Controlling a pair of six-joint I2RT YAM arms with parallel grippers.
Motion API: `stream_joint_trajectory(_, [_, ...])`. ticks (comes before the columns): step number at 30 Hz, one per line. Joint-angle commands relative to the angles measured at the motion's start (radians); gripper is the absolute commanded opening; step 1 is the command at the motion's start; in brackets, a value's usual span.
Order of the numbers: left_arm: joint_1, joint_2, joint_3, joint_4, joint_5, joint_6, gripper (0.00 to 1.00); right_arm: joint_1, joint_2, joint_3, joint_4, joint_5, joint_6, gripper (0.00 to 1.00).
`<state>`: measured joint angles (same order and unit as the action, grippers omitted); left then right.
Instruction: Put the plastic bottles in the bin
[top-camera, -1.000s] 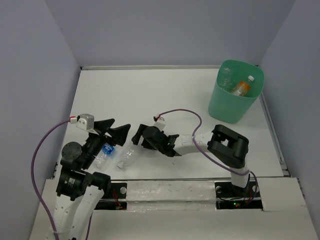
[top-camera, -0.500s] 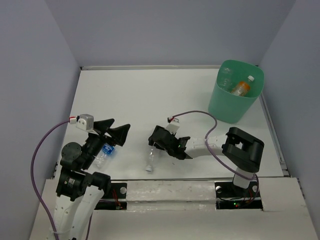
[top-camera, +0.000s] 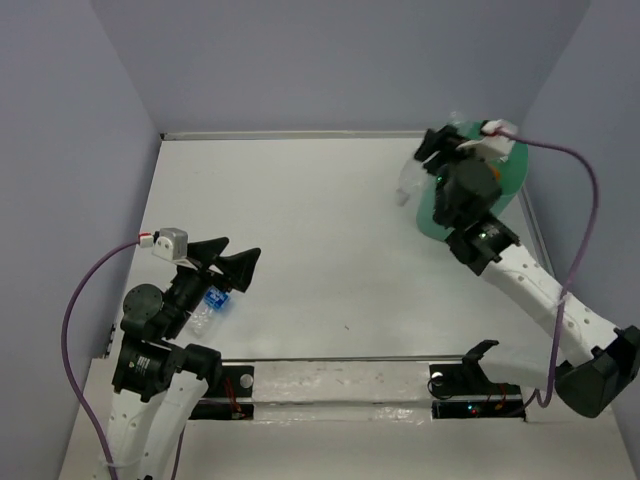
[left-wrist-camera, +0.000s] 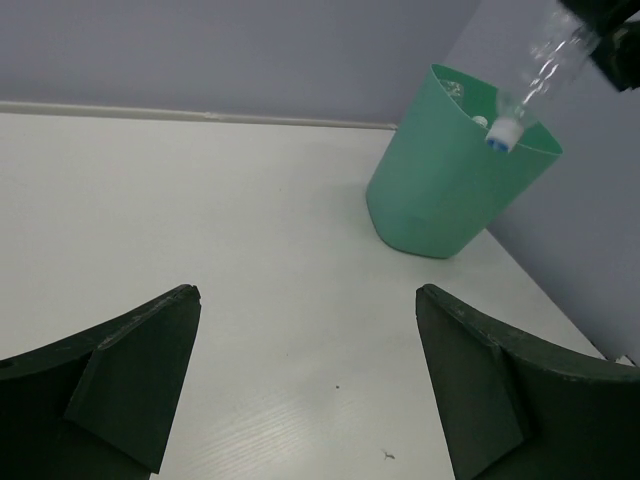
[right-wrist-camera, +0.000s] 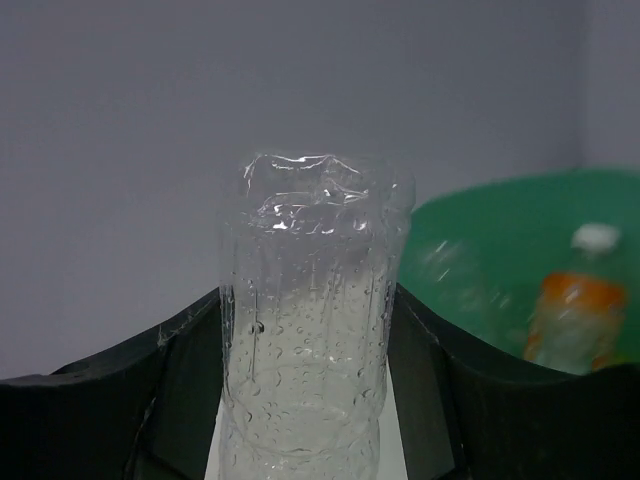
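Note:
My right gripper holds the bottle and should next swing sideways over the bin's opening (top-camera: 508, 168) (right-wrist-camera: 510, 280) to let go of it. The bin's opening is to the gripper's right in the top view.
My right gripper (top-camera: 437, 158) is shut on a clear plastic bottle (top-camera: 411, 182) and holds it in the air at the near-left rim of the mint-green bin (top-camera: 430, 216). In the left wrist view the bottle (left-wrist-camera: 535, 75) hangs cap-down over the bin (left-wrist-camera: 440, 195). The right wrist view shows the wet bottle (right-wrist-camera: 305, 340) squeezed between both fingers (right-wrist-camera: 185, 380), with an orange-labelled bottle (right-wrist-camera: 575, 318) and a clear one (right-wrist-camera: 441, 264) inside the bin (right-wrist-camera: 500, 215). My left gripper (top-camera: 227, 263) stands open above a blue-labelled bottle (top-camera: 207, 306) lying on the table.
The bin stands in the table's far right corner, close to the right wall. White table (top-camera: 300, 210) with a raised back edge. The left arm's purple cable (top-camera: 85, 290) loops at the near left.
My right gripper closed on the clear bottle near the table's middle, lifted it and swung far right to the bin's rim. The left arm has stayed still.

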<state>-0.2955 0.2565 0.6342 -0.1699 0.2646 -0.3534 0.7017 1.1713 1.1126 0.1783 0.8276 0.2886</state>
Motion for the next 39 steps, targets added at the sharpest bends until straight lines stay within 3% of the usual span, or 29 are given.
stream_joint_trajectory(1, [-0.007, -0.023, 0.005, 0.033, 0.015, 0.007, 0.99, -0.289, 0.023, 0.182, 0.185, -0.002, -0.377, 0.42])
stream_joint_trajectory(5, [-0.021, -0.036, 0.005, 0.035, 0.012, 0.005, 0.99, -0.419, 0.137, 0.341, 0.199, -0.019, -0.489, 0.49])
stream_joint_trajectory(9, [-0.039, -0.037, 0.005, 0.035, 0.015, 0.007, 0.99, -0.496, 0.229, 0.398, 0.3, -0.027, -0.62, 0.49])
stream_joint_trajectory(17, [-0.054, -0.04, 0.004, 0.033, 0.012, 0.007, 0.99, -0.528, 0.238, 0.221, 0.348, -0.096, -0.632, 0.55])
stream_joint_trajectory(19, [-0.054, -0.028, 0.005, 0.035, 0.012, 0.007, 0.99, -0.539, 0.249, 0.193, 0.348, -0.078, -0.631, 0.66])
stream_joint_trajectory(21, [-0.056, -0.019, 0.005, 0.032, 0.012, 0.007, 0.99, -0.539, 0.242, 0.175, 0.345, -0.065, -0.623, 0.85])
stream_joint_trajectory(24, [-0.054, -0.01, 0.007, 0.032, 0.002, 0.004, 0.99, -0.539, 0.179, 0.171, 0.271, -0.113, -0.527, 0.95])
stream_joint_trajectory(27, [-0.048, -0.003, 0.009, 0.029, -0.005, 0.004, 0.99, -0.539, 0.122, 0.207, 0.141, -0.189, -0.401, 0.98])
stream_joint_trajectory(31, [-0.016, 0.004, 0.009, 0.03, -0.005, 0.002, 0.99, -0.486, 0.068, 0.251, -0.052, -0.283, -0.248, 0.98])
stream_joint_trajectory(34, [0.001, 0.015, 0.015, 0.024, -0.024, 0.004, 0.99, -0.342, 0.031, 0.211, -0.124, -0.347, -0.117, 1.0])
stream_joint_trajectory(35, [0.007, 0.018, 0.021, 0.017, -0.046, 0.004, 0.99, -0.23, 0.01, 0.154, -0.138, -0.375, -0.042, 1.0])
stream_joint_trajectory(39, [0.009, 0.021, 0.051, -0.011, -0.142, 0.001, 0.99, 0.011, 0.04, -0.024, -0.102, -0.391, 0.203, 1.0])
